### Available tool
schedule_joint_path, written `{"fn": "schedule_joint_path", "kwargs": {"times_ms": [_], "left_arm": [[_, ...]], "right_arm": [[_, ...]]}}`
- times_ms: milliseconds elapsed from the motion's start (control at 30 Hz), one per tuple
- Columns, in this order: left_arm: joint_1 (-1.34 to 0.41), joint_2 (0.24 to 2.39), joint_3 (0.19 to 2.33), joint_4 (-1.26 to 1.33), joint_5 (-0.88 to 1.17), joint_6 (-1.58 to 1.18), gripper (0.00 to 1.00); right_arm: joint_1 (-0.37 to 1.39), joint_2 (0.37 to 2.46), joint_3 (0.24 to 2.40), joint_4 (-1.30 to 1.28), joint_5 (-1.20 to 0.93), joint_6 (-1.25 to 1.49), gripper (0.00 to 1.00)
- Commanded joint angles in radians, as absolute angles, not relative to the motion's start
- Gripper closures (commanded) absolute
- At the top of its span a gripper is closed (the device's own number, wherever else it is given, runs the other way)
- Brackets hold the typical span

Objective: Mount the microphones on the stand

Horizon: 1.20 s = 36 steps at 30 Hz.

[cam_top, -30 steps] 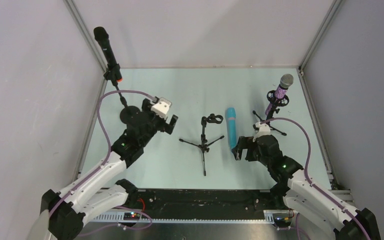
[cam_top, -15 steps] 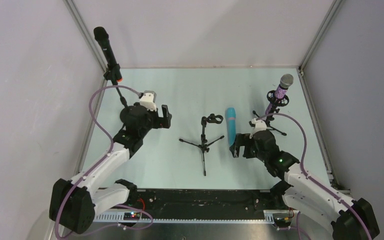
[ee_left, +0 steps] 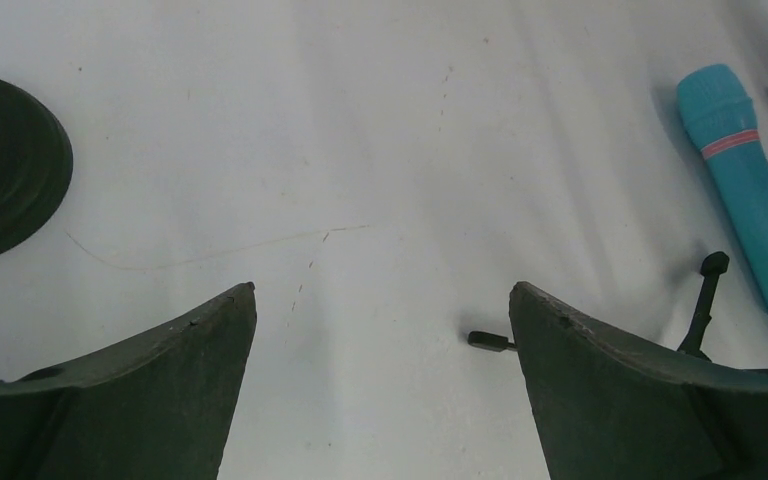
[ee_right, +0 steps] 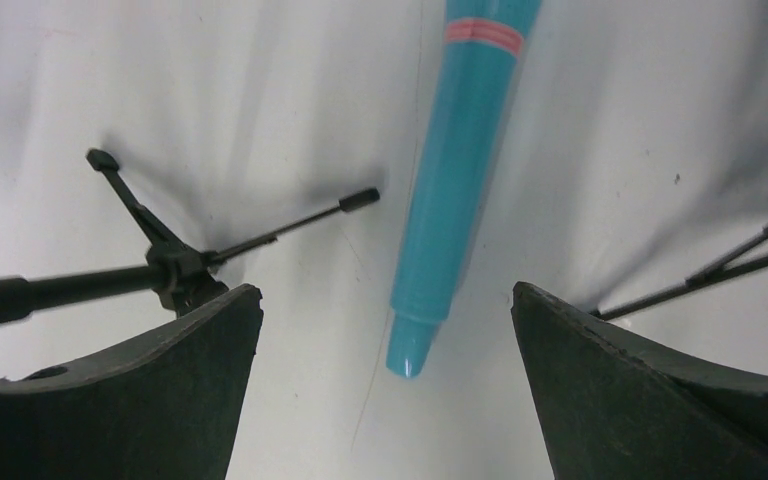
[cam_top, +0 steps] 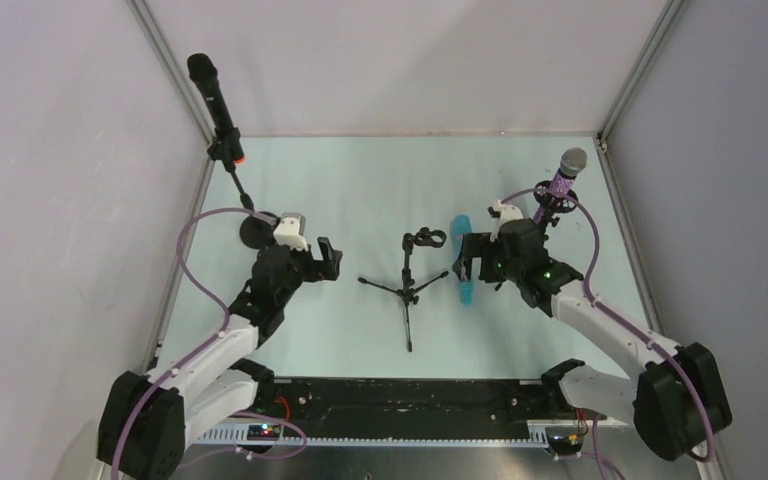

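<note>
The robot needs to move its right gripper outward along the turquoise-blue microphone [cam_top: 460,228] next, then down to the microphone's thicker body, short of the microphone's pink part.
The turquoise-blue microphone [cam_top: 460,228] lies flat on the table, right of the empty tripod stand [cam_top: 410,285] with its clip [cam_top: 425,239]. My right gripper [cam_top: 467,264] is open and hangs over the microphone's thin tail; in the right wrist view the microphone [ee_right: 460,170] runs away from between the open jaws [ee_right: 387,300], untouched. My left gripper [cam_top: 328,260] is open and empty, left of the tripod; its view [ee_left: 382,300] shows bare table, a tripod leg tip [ee_left: 488,341] and the turquoise microphone [ee_left: 750,190]. The black microphone [cam_top: 212,100] and the purple glitter microphone [cam_top: 563,178] sit in their stands.
The black microphone's stand has a round base [cam_top: 255,232], also seen in the left wrist view [ee_left: 5,165]. The purple microphone's tripod legs [ee_right: 720,265] spread just right of my right gripper. Walls with metal frame posts [cam_top: 175,75] enclose the table.
My right gripper has moved away from the near edge along the turquoise microphone, now over its tail. My left gripper has pulled back slightly toward the near edge.
</note>
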State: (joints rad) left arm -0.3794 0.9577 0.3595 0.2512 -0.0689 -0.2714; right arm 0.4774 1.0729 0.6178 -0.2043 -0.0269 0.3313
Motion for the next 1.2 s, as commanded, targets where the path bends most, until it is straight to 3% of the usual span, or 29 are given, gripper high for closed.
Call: {"fn": "schedule_joint_path", "kwargs": {"times_ms": [0, 367, 1167], "left_arm": [[-0.375, 0.909, 0.334, 0.409, -0.08, -0.292, 0.0], [-0.394, 0.808, 0.242, 0.483, -0.063, -0.271, 0.0], [-0.568, 0.82, 0.269, 0.474, -0.241, -0.176, 0.0]], "right_arm": [[0.45, 1.176, 0.741, -0.203, -0.115, 0.293, 0.0], [0.415, 1.447, 0.988, -0.349, -0.111, 0.27, 0.03], [0.43, 1.757, 1.102, -0.363, 0.107, 0.265, 0.17]]}}
